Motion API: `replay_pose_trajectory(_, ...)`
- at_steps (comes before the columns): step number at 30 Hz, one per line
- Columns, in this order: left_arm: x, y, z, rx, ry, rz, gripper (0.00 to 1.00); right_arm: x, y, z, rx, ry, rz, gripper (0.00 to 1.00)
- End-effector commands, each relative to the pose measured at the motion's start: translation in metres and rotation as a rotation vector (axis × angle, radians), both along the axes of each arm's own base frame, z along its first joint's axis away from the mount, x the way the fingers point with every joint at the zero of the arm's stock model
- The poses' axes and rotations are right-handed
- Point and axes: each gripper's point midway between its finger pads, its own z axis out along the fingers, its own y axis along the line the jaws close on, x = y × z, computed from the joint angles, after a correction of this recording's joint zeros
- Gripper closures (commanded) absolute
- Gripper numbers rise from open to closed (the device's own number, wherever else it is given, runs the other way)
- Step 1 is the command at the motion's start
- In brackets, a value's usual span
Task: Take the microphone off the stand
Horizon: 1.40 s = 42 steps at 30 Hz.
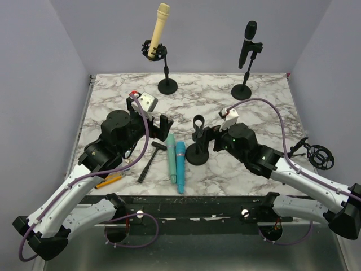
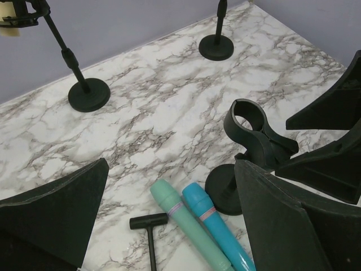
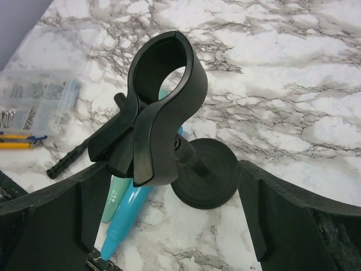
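Note:
My right gripper will turn and move left in the top view next until its fingers are on either side of the clip's handles, since they lie that way.
A cream microphone (image 1: 159,28) sits in a stand at the back left. A black microphone (image 1: 247,42) sits in a stand at the back right. An empty clip stand (image 1: 198,148) stands mid-table. A green microphone (image 1: 171,157) and a blue microphone (image 1: 180,166) lie side by side to its left. My left gripper (image 1: 163,125) is open and empty above them; its view shows the green microphone (image 2: 189,226) and the blue microphone (image 2: 217,228). My right gripper (image 1: 207,138) is open and empty, its fingertips close to the empty clip stand (image 3: 161,107) but not yet lined up on either side of the clip's handles.
A black T-shaped tool (image 1: 149,161) lies left of the green microphone. Yellow-handled pliers lie at the front left edge. A black shock mount (image 1: 320,156) sits at the right edge. A clear parts box (image 3: 34,96) lies at the left, under my left arm.

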Motion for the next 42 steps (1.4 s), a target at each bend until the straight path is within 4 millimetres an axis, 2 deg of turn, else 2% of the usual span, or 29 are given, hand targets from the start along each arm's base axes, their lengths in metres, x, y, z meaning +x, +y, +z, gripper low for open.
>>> replay_pose_trajectory(1,0.001,-0.003,-0.002,-0.004,0.012,-0.006,0.02,-0.004,0.011,0.005,-0.021,-0.001,0.078,0.0)
replay_pose_trajectory(5,0.0,-0.003,-0.001,-0.012,0.009,-0.013,0.02,0.008,0.006,0.027,-0.002,0.01,-0.017,0.0)
replay_pose_trajectory(9,-0.001,-0.003,0.0,-0.012,0.008,-0.012,0.02,0.014,0.013,0.04,-0.003,0.041,-0.043,0.0)
replay_pose_trajectory(14,-0.001,-0.003,0.001,-0.013,0.008,-0.015,0.02,0.027,0.018,0.032,-0.06,0.153,-0.149,0.0)
replay_pose_trajectory(17,-0.001,-0.003,0.001,-0.012,0.009,-0.013,0.02,0.033,0.012,0.021,-0.097,0.207,-0.249,0.02)
replay_pose_trajectory(25,-0.004,-0.001,0.005,-0.021,-0.003,-0.016,0.02,0.034,0.023,-0.008,-0.16,0.285,-0.294,0.16)
replay_pose_trajectory(30,-0.005,0.0,0.007,-0.025,-0.008,-0.013,0.02,0.038,0.016,-0.016,-0.203,0.28,-0.342,0.28)
replay_pose_trajectory(35,-0.007,0.001,0.011,-0.033,-0.017,-0.017,0.02,0.042,0.01,-0.007,-0.204,0.247,-0.371,0.49)
replay_pose_trajectory(40,-0.009,0.002,0.013,-0.038,-0.023,-0.019,0.02,0.05,-0.002,0.01,-0.221,0.186,-0.427,0.65)
replay_pose_trajectory(42,-0.009,0.002,0.013,-0.04,-0.023,-0.02,0.02,0.055,-0.011,0.019,-0.232,0.155,-0.459,0.68)
